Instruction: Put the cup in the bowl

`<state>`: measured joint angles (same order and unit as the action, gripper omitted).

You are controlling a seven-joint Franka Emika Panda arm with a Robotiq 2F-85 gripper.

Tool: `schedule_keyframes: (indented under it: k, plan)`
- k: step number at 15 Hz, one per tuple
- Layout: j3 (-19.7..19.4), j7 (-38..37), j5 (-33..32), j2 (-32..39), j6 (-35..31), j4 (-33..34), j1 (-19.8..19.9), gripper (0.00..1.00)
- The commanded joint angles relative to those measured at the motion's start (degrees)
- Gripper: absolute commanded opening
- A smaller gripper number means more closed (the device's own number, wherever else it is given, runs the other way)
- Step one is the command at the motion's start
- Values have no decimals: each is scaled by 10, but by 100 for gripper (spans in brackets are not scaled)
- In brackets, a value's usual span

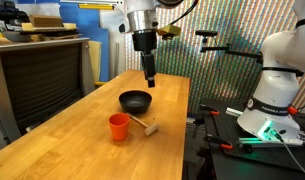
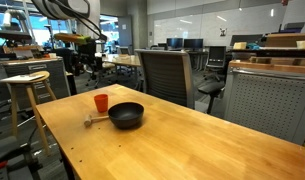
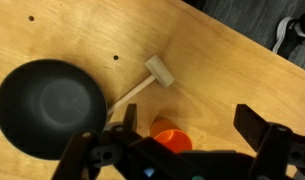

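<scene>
The cup's opening faces up, so next I will lower my open gripper onto the rim of the cup (image 1: 118, 126) standing below it by the bowl, one finger inside.
The small orange-red cup (image 1: 118, 126) stands upright on the wooden table, beside the shallow black bowl (image 1: 135, 100) and apart from it. Both exterior views show them, cup (image 2: 101, 102) and bowl (image 2: 126, 115). My gripper (image 1: 149, 73) hangs well above the table, to the side of the bowl. In the wrist view the gripper (image 3: 187, 125) is open and empty. There the cup (image 3: 172, 136) lies below, between the fingers, and the bowl (image 3: 50, 105) is at the left.
A light wooden mallet (image 1: 144, 124) lies on the table next to the cup; it also shows in the wrist view (image 3: 152, 76). A grey office chair (image 2: 167, 75) and a wooden stool (image 2: 27, 85) stand beside the table. My own arm's white base (image 1: 277, 90) is off the table's edge.
</scene>
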<state>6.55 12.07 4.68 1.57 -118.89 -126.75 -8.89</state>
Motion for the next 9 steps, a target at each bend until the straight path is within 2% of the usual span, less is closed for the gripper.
schedule_keyframes:
  k: [1, 5, 9]
  plan:
    - [18, -57, -78, 124, 16, 114, -12, 100]
    - [9, -89, -140, 211, 32, 207, -24, 100]
    - [-1, -92, -155, 272, 42, 273, -22, 100]
